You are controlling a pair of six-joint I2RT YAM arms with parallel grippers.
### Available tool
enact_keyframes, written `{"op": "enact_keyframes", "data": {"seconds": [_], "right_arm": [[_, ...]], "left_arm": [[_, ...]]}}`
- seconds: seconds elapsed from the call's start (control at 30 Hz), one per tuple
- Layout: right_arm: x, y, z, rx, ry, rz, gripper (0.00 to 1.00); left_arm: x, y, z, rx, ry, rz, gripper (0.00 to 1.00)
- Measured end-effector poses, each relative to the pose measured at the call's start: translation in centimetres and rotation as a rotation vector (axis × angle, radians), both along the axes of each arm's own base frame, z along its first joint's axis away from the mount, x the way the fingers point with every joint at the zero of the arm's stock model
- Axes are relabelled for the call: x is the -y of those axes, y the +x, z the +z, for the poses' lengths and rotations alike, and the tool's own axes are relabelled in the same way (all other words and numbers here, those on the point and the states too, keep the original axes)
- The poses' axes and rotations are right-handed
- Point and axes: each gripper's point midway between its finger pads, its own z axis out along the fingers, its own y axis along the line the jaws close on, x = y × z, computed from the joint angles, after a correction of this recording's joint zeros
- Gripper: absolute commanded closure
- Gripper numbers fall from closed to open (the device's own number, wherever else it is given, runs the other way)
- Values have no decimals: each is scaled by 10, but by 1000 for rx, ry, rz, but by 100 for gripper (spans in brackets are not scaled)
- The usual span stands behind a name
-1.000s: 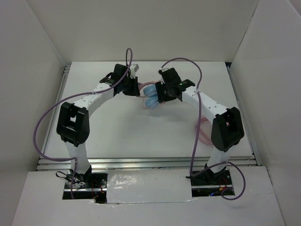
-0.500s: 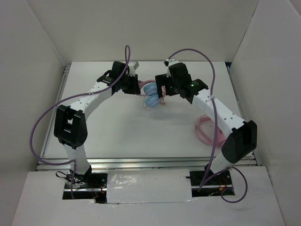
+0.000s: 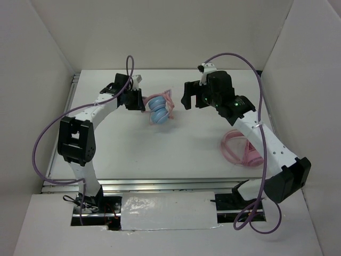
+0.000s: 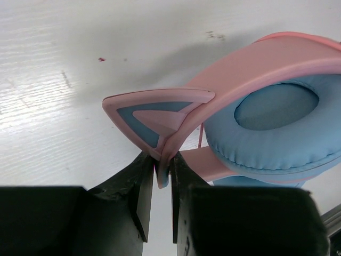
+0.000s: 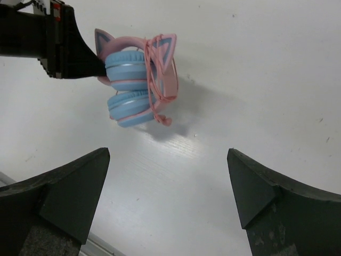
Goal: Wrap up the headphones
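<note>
The robot's left gripper will next bring the headphones [image 3: 158, 110] down to the left in the top view onto the far corner of the table and let go of them, as their cable is wound.
The headphones [image 3: 158, 110], with light blue earcups folded together, a pink headband with cat ears and a thin pink cable wound round them, hang just above the table at the back centre. My left gripper [image 3: 139, 101] is shut on the pink headband beside a cat ear; in the left wrist view the band [image 4: 176, 138] sits pinched between the jaws [image 4: 161, 176]. My right gripper [image 3: 186, 101] stands wide open to the right of the headphones, apart from them. From the right wrist view the headphones [image 5: 130, 80] lie beyond the spread fingers [image 5: 168, 154], with the cable's plug dangling.
A second, all-pink set of headphones with a coiled cable [image 3: 242, 146] lies on the table at the right, under the right arm. White walls [image 3: 37, 80] enclose the table on three sides. A metal rail [image 3: 160, 184] runs along the near edge.
The right gripper opened, let go of the headphones and drew back to the right. The left arm carried the headphones a little to the left.
</note>
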Motion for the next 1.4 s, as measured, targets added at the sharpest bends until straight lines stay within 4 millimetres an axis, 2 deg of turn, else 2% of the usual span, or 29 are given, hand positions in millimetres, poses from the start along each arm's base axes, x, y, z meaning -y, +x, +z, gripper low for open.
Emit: {"op": "enact_keyframes", "data": {"seconds": [0.2,0.43,0.53,0.7,0.77,0.87,1.13,1.27,1.4], "right_arm": [[18,2,-21,-71,7,-37,0],[38,9,-28,-104,24,-86,0],[47,11,-33,-124,26,-109,0],[56,12,-34,-138,37,-124,0],[58,13,-35,-141,39,-129,0],[60,13,-36,-148,38,-134,0],[67,18,-44,-174,38,-157,0],[69,19,-44,-173,42,-164,0],[70,20,-44,-172,45,-168,0]], "left_arm": [[-27,7,-28,-61,12,58,100],[-57,17,-66,-157,51,129,100],[-70,29,-73,-173,53,158,100],[-97,53,-69,-153,48,210,100],[-117,62,-65,-141,49,240,100],[-158,75,-62,-129,42,321,100],[-274,84,-67,-143,27,573,100],[-311,80,-74,-176,-2,690,100],[-333,77,-77,-201,-36,771,100]]}}
